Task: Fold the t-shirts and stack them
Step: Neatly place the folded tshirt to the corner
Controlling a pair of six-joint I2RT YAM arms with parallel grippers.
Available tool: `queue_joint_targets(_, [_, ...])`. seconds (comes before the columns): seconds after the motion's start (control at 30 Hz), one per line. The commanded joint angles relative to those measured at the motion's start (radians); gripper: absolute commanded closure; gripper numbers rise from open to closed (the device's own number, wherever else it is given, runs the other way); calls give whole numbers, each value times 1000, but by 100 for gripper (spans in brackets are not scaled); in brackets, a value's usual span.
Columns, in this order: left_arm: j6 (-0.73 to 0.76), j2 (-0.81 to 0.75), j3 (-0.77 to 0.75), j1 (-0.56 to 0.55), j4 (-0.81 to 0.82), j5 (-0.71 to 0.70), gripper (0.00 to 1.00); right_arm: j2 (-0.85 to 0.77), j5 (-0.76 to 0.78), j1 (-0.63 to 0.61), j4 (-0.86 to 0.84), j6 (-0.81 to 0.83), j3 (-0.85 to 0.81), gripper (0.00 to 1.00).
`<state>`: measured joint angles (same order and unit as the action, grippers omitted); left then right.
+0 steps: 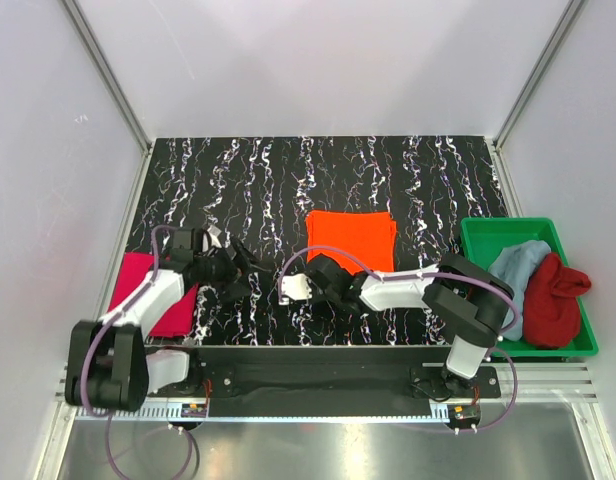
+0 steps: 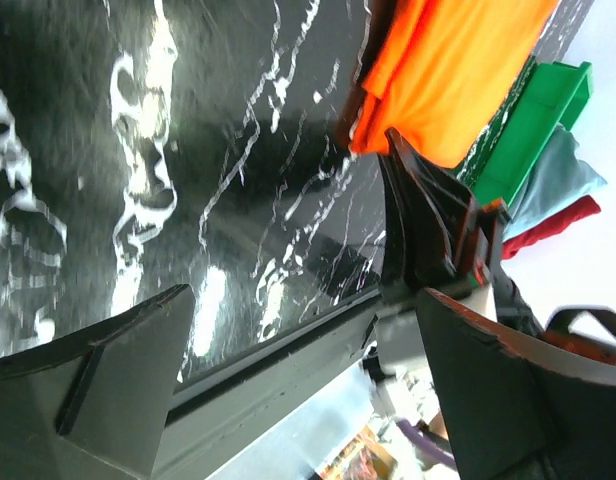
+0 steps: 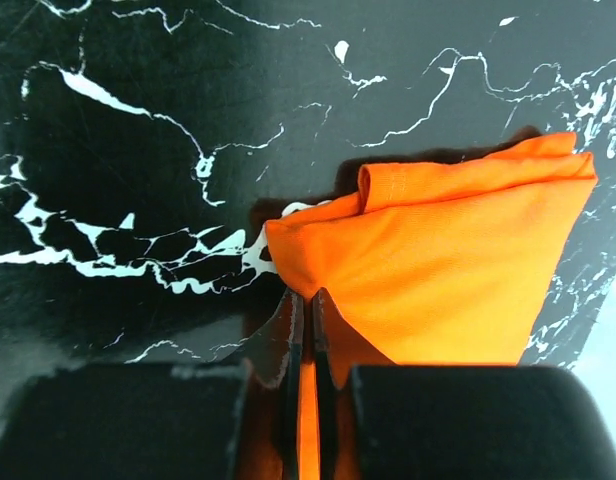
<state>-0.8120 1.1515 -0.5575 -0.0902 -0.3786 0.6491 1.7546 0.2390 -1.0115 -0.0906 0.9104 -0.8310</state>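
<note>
The orange t-shirt's near corner is in my right gripper. My left gripper moves outward and across toward the orange t-shirt [image 1: 351, 238] next and closes on its facing edge near the far corner.
A folded bright orange t-shirt [image 1: 351, 238] lies at the middle of the black marbled table. My right gripper [image 1: 318, 264] is at its near left corner, and in the right wrist view it [image 3: 306, 300] is shut on a pinch of the orange cloth [image 3: 458, 270]. My left gripper [image 1: 252, 263] is open and empty over bare table left of the orange shirt; its fingers [image 2: 118, 380] stand wide apart. A magenta-pink t-shirt [image 1: 153, 295] lies folded at the near left. A light blue t-shirt [image 1: 518, 262] and a dark red t-shirt [image 1: 553, 298] lie bunched in the tray.
A green plastic tray [image 1: 483, 235] stands at the right edge of the table; it also shows in the left wrist view [image 2: 533, 130]. White walls close in the back and sides. A metal rail [image 1: 318, 355] runs along the near edge.
</note>
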Motion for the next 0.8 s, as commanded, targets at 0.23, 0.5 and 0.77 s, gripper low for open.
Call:
queue_joint_targets(0.23, [-208,269,-103,-121,473,38,1,-217,-110,39,141,-68,29,100])
queue_joint_targets(0.5, [-326,470,-202,-278,606,-95,1,-337,-171,83,143,-110,86,100])
queue_joint_targets(0.77, [-398,620,-288,-355,609,-170,1,-402,-213,128,144,-150,64,100])
